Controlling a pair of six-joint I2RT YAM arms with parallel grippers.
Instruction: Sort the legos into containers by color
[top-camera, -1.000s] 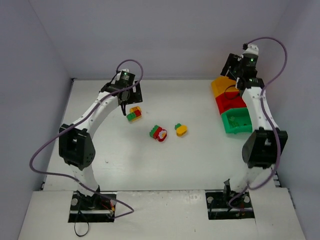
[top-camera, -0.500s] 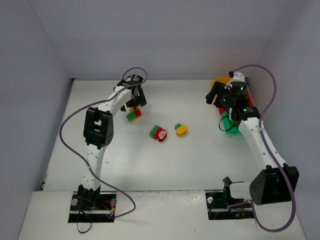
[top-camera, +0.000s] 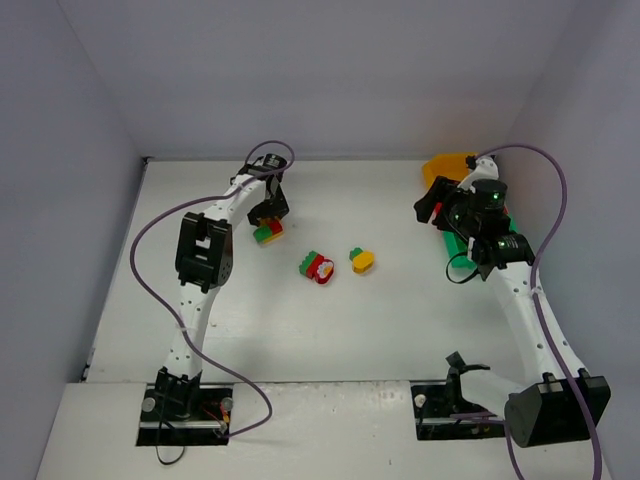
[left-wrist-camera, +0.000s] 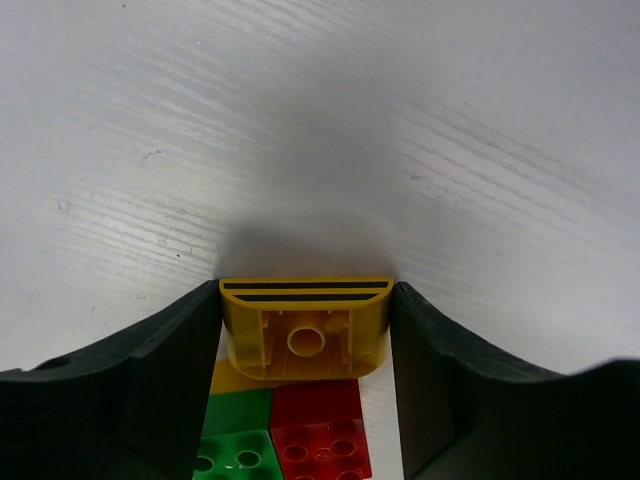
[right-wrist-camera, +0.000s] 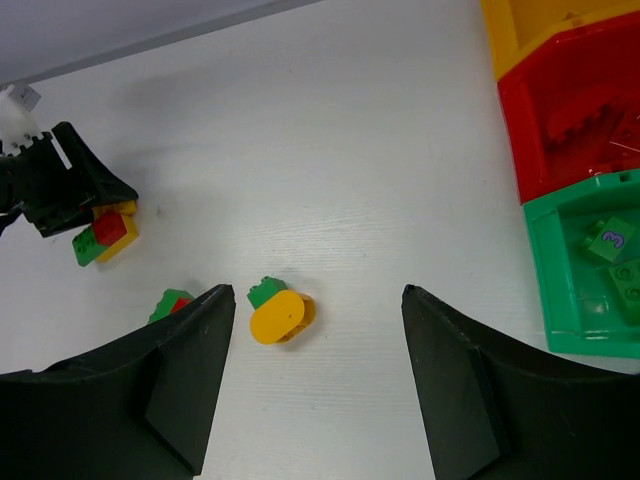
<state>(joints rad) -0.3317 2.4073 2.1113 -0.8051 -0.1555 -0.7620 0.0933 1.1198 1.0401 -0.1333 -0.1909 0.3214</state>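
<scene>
I will next reach across with my right gripper and grab my left gripper's yellow brick, which is to my right gripper's left in the top view, far from the yellow bin (right-wrist-camera: 530, 25).
My left gripper (left-wrist-camera: 307, 290) is down at the far-left brick cluster (top-camera: 268, 231), with both fingers pressed against the sides of its yellow brick (left-wrist-camera: 305, 335). That brick sits joined to a green brick (left-wrist-camera: 235, 440) and a red brick (left-wrist-camera: 320, 435). My right gripper (right-wrist-camera: 317, 293) hovers open and holds nothing, high above a yellow oval brick (right-wrist-camera: 280, 318) with a green brick (right-wrist-camera: 266, 291) stuck to it. A red-and-green cluster (top-camera: 318, 267) lies mid-table. The yellow bin (right-wrist-camera: 530, 25), red bin (right-wrist-camera: 580, 100) and green bin (right-wrist-camera: 560, 300) stand in a row at the right.
The green bin holds green bricks (right-wrist-camera: 608, 240). In the top view the right arm (top-camera: 490, 225) covers most of the red and green bins. Grey walls close in the table on three sides.
My left gripper has dropped onto the far-left cluster and closed on its yellow brick. The right arm has swung toward the front, staying at about the same height.
</scene>
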